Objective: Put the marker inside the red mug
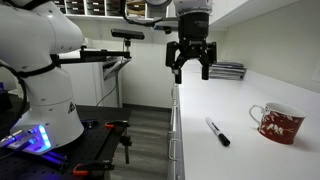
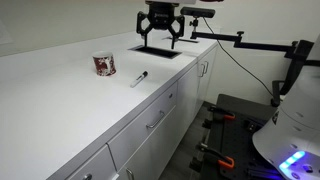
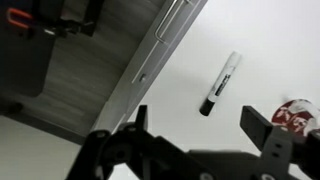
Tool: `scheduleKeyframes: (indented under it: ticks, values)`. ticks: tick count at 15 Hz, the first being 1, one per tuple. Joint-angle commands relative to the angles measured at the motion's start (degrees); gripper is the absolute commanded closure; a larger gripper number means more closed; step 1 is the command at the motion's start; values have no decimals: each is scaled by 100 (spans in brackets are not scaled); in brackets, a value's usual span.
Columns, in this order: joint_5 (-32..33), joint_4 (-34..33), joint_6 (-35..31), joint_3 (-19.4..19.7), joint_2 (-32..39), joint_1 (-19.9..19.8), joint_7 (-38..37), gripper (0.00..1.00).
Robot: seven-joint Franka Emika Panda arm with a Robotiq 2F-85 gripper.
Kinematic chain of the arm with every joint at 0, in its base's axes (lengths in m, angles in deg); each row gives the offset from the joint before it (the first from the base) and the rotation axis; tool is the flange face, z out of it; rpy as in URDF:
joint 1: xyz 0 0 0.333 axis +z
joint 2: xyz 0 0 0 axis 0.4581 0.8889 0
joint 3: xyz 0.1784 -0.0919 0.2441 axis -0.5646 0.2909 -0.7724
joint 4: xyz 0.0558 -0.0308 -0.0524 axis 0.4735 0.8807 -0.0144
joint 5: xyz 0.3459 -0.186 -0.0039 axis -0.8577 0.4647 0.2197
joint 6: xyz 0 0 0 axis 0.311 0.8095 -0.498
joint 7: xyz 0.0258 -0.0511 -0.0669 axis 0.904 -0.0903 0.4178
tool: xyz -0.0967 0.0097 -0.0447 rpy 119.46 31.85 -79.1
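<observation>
The marker lies slanted to my open gripper's fingers, so next I should turn the gripper and lower it onto the marker's dark end (image 1: 224,140) (image 3: 207,106).
The black marker (image 1: 218,132) lies flat on the white counter in both exterior views (image 2: 139,78); the wrist view (image 3: 220,84) shows it with a whitish band. The red mug (image 1: 279,122) stands upright on the counter to one side of it; it also shows in an exterior view (image 2: 105,65) and partly at the edge of the wrist view (image 3: 297,112). My gripper (image 1: 190,67) hangs open and empty well above the counter, apart from both; it also shows in an exterior view (image 2: 159,38) and in the wrist view (image 3: 200,125).
The white counter (image 1: 240,100) has a front edge with drawers and cabinet handles (image 2: 155,120) below it. A dark tray (image 1: 226,71) lies at the far end of the counter. Camera stands and arms (image 1: 110,55) stand beside it.
</observation>
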Motion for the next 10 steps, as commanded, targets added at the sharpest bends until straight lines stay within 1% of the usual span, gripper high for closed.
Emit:
scheduleKeyframes:
  ticks: [1,3,5,8,10]
  values:
    - [86,-154,-310,-9,453,28,-639,0]
    - [-51,-296,-134,114,770,205,-396,0]
    - [-175,-430,-182,225,1134,389,-41,0]
    - [-202,-798,-111,317,1717,557,14,0]
    - [-193,-1106,-83,428,2112,612,-203,0]
